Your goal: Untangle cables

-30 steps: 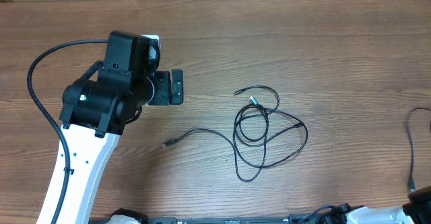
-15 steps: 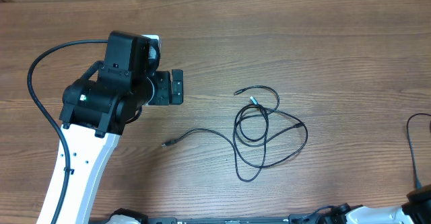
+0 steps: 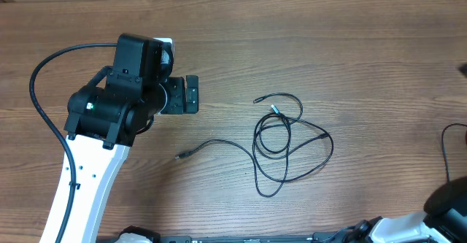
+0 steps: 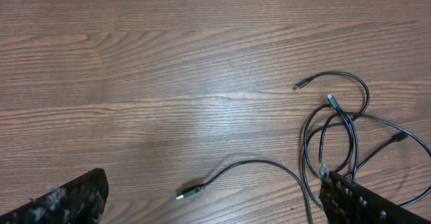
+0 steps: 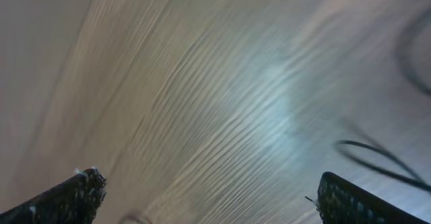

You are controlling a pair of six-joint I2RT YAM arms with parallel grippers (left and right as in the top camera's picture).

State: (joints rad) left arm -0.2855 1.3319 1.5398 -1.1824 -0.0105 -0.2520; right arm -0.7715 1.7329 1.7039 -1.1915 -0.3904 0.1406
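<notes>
The right gripper crosses to the left in the overhead view next and lowers onto the outer loop's piece of cable, which bulges clear of the coil beside a plug.
The cables (image 3: pixel 281 124) lie as loose overlapping black loops right of the table's middle. One strand runs out left to a small plug (image 3: pixel 180 156). My left gripper (image 3: pixel 191 93) hovers up and left of the loops, open and holding nothing. In the left wrist view the gripper (image 4: pixel 212 207) is spread wide, that plug (image 4: pixel 190 192) lies on the wood between its fingertips, and the cables (image 4: pixel 347 116) sit by the right finger (image 4: pixel 363 204). The right gripper (image 5: pixel 215 204) is open and empty in a blurred view over bare wood, with a thin cord (image 5: pixel 377 158) at right.
Another thin black strand (image 3: pixel 444 144) curves along the table's right edge, above the right arm's dark body (image 3: pixel 449 199) in the bottom right corner. The left arm's white link (image 3: pixel 84 181) and its thick wire (image 3: pixel 44 112) cover the left side.
The right gripper has opened wide, and the right arm's dark body now rises higher in the bottom right corner. The strand at the right edge has shifted slightly. The left arm and the loops are unmoved.
</notes>
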